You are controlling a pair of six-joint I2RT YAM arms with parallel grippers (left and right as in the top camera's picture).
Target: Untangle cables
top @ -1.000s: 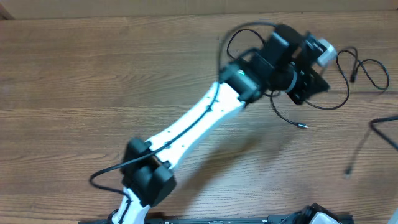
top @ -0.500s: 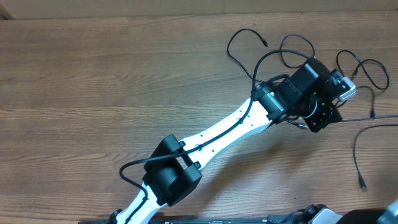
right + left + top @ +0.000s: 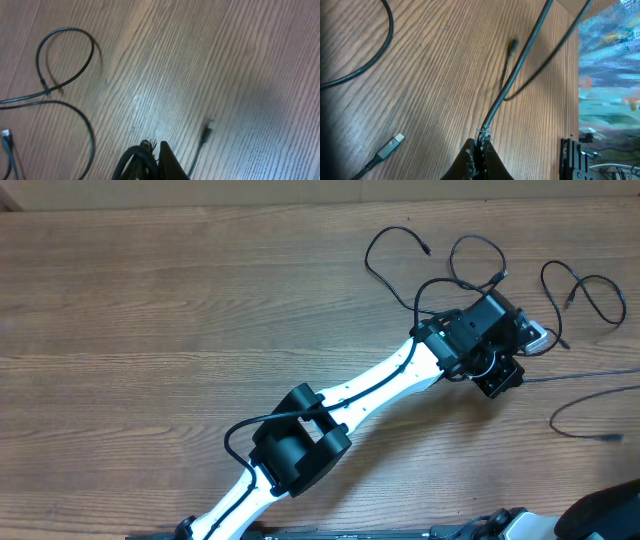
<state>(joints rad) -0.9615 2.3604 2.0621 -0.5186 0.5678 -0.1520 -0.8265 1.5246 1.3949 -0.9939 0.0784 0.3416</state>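
Note:
The left gripper dips slightly toward the bare wood below its fingers next and opens to release the taut black cable, since it runs clear of the far loops of cable.
Several thin black cables (image 3: 470, 265) lie looped at the table's far right. My left gripper (image 3: 510, 372) is among them. In the left wrist view its jaws (image 3: 481, 150) are shut on one black cable (image 3: 520, 60), which runs up and away, taut, above the wood. A loose cable end with a silver plug (image 3: 391, 144) lies to the left of the jaws. In the right wrist view my right gripper (image 3: 155, 152) is shut on a doubled loop of black cable (image 3: 131, 161). A small plug (image 3: 205, 133) lies just beyond it.
A taut cable (image 3: 585, 376) runs from the left gripper to the right edge, with a slack curve (image 3: 575, 415) below it. A separate loop (image 3: 592, 292) lies at the far right. The table's right edge (image 3: 577, 75) is close. The right arm (image 3: 610, 510) shows at the bottom right corner.
My left arm swung right and toward the front, dragging its cable with it. The loops at the far right are now uncovered and spread. The right-hand cable has shifted toward the front and stayed straight.

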